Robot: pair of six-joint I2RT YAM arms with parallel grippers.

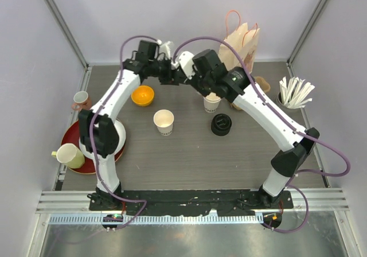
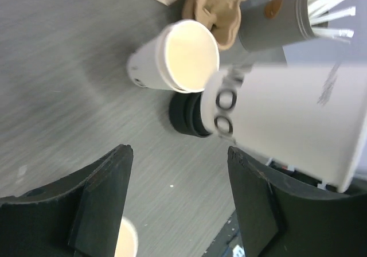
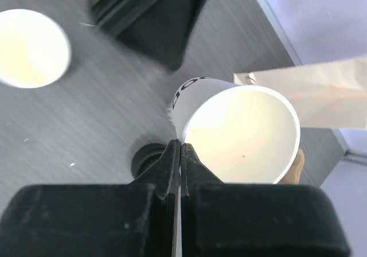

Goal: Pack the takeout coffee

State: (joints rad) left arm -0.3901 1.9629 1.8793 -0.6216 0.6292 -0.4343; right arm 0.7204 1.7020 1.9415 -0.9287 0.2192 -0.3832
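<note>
I will move my right gripper back and down to release its cup on the bare tabletop between the single white paper cup and the lids.
Three white paper cups show, all without lids. My right gripper [image 1: 192, 72] [image 3: 180, 146] is shut on the rim of one cup [image 1: 184, 62] [image 3: 241, 133], held tilted above the table at the back. That cup fills the right of the left wrist view [image 2: 287, 119]. My left gripper [image 1: 171, 73] [image 2: 178, 151] is open and empty just left of it. A second cup [image 1: 212, 102] [image 2: 186, 56] stands under the right arm. A third cup [image 1: 164, 121] [image 3: 31, 47] stands mid-table. A stack of black lids [image 1: 221, 124] [image 2: 186, 116] lies right of it.
A brown paper bag [image 1: 242, 42] stands at the back with a tan cup carrier [image 1: 261, 85] beside it. A holder of stirrers [image 1: 295, 93] is at the right. An orange bowl [image 1: 142, 95], a pinkish cup [image 1: 81, 100], a red plate [image 1: 77, 154] and a cream mug [image 1: 70, 155] are at the left.
</note>
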